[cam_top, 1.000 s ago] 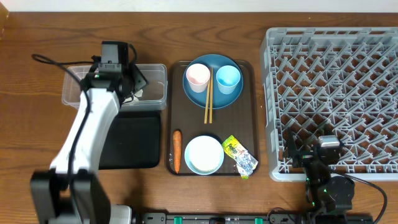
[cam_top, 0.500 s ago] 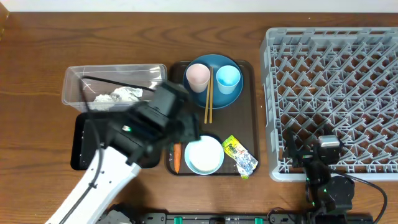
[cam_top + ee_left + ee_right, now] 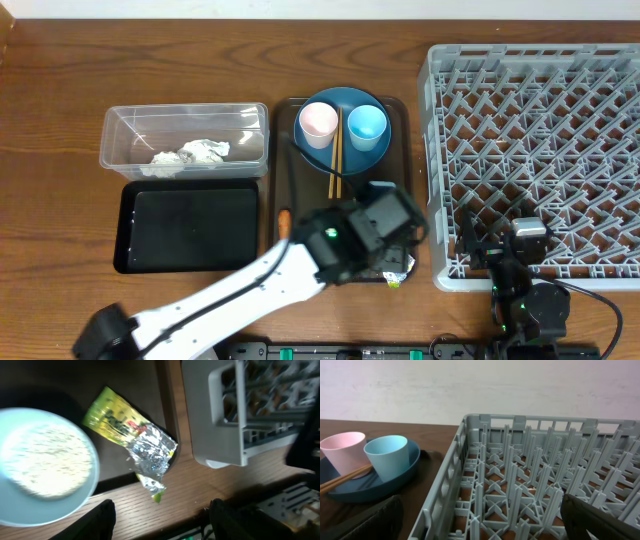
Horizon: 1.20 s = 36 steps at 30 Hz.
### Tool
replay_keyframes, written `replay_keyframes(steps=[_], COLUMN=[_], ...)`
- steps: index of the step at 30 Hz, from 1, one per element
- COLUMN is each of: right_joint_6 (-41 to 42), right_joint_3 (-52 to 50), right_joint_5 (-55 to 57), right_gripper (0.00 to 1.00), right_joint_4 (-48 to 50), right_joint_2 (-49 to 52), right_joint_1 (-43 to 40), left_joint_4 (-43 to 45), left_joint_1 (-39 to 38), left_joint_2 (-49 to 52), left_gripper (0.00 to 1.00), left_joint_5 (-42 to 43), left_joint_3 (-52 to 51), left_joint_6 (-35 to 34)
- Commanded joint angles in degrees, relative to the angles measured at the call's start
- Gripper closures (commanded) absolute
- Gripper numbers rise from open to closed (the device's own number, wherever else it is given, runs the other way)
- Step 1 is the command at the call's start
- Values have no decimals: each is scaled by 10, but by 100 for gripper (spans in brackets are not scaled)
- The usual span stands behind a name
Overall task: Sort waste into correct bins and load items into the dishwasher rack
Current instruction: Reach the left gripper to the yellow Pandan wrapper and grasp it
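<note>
The robot should next lower its left gripper onto the near foil end of the snack wrapper, because that end is below the gripper's open fingers, across the tray's rim.
My left gripper (image 3: 162, 521) is open and empty, hovering over the front right of the brown tray (image 3: 283, 160), just above the yellow-green snack wrapper (image 3: 131, 435). The white bowl (image 3: 30, 505) with rice-like scraps (image 3: 45, 460) lies beside the wrapper; my arm hides it from overhead. The carrot (image 3: 284, 218) peeks out by my arm. Crumpled paper (image 3: 190, 153) lies in the clear tub (image 3: 120, 125). The black tray (image 3: 190, 225) is bare. The pink cup (image 3: 318, 124), light blue cup (image 3: 367, 124) and chopsticks (image 3: 335, 160) rest on the blue plate (image 3: 343, 100). My right gripper (image 3: 480, 527) is open at the front edge of the rack (image 3: 540, 140).
The grey rack holds nothing and fills the right side. The table's front edge (image 3: 200, 495) runs close below the wrapper. My left arm (image 3: 250, 285) crosses the front of the table from lower left to the brown tray.
My left arm has swung from the clear tub across the black tray to above the bowl and wrapper. The crumpled paper now lies in the tub. The right arm has not moved.
</note>
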Motion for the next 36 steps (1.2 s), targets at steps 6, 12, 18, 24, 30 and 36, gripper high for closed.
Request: replay_keyframes(steps=[6,12,18,24,30,36], right_joint_6=[-4,-4,-4,-4,-4,-4], right_joint_3=[-1,-1,-1,-1,-1,-1], right_joint_5=[1,1,1,1,1,1], right_gripper=[1,1,1,1,1,1], right_joint_4=[-2,-2,-2,-2,-2,-2], right_joint_2=[-1,-1,-1,-1,-1,-1], right_joint_1=[5,5,5,5,5,5], left_joint_4=[26,29,37,43,43,44], left_joint_1=[-17,-23,-37,-58,-66,-66], left_joint_2=[108,161,176,176,176,177], left_gripper=[37,37,42,43,44,43], left_joint_5=[-19,-15,-15,-18,-33,-48], left_joint_3=[2,2,2,2,1,-2], left_joint_6=[-40,-50,-50,-52,-55,-57])
